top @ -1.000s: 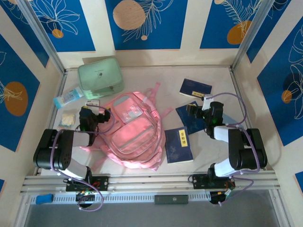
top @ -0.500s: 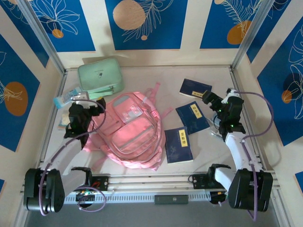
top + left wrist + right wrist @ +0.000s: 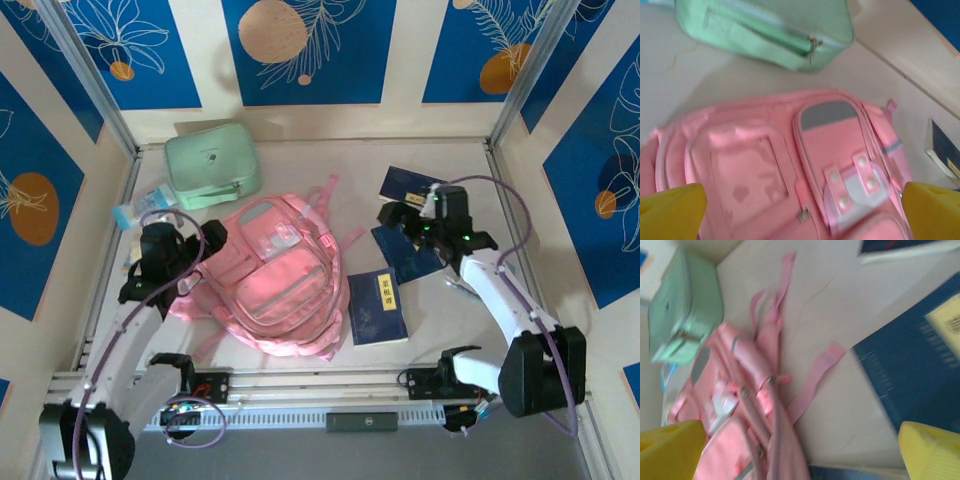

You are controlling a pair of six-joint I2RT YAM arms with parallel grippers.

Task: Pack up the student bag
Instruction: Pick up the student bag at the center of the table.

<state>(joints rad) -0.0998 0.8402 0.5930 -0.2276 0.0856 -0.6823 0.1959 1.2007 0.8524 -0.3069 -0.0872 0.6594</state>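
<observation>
My right gripper should move down next, past the loose strap and onto the bag's side zip pull [image 3: 319,229] [image 3: 765,400] below it, because the pull sticks out beside the pocket.
The student bag [image 3: 285,285] is a pink backpack lying flat mid-table, front pockets up, straps [image 3: 325,200] trailing toward the back. My left gripper [image 3: 190,250] hovers at the bag's left edge. It is open, its yellow fingertips [image 3: 671,210] spread wide over the bag's front pocket [image 3: 840,150] and zip pull [image 3: 801,192], holding nothing. My right gripper [image 3: 396,215] hangs open above the blue books, facing the bag [image 3: 735,410] and a loose strap [image 3: 815,375]. Its fingertips [image 3: 932,452] are far apart and empty.
Three blue books lie right of the bag: far [image 3: 412,185], middle [image 3: 405,252], near [image 3: 378,305]. A mint green zip case [image 3: 210,165] stands at the back left, with a small blue-white bottle [image 3: 145,207] beside it. Walls close in on three sides.
The left arm unfolded and its gripper settled at the bag's left edge. The right gripper rose and shifted over the books, toward the bag.
</observation>
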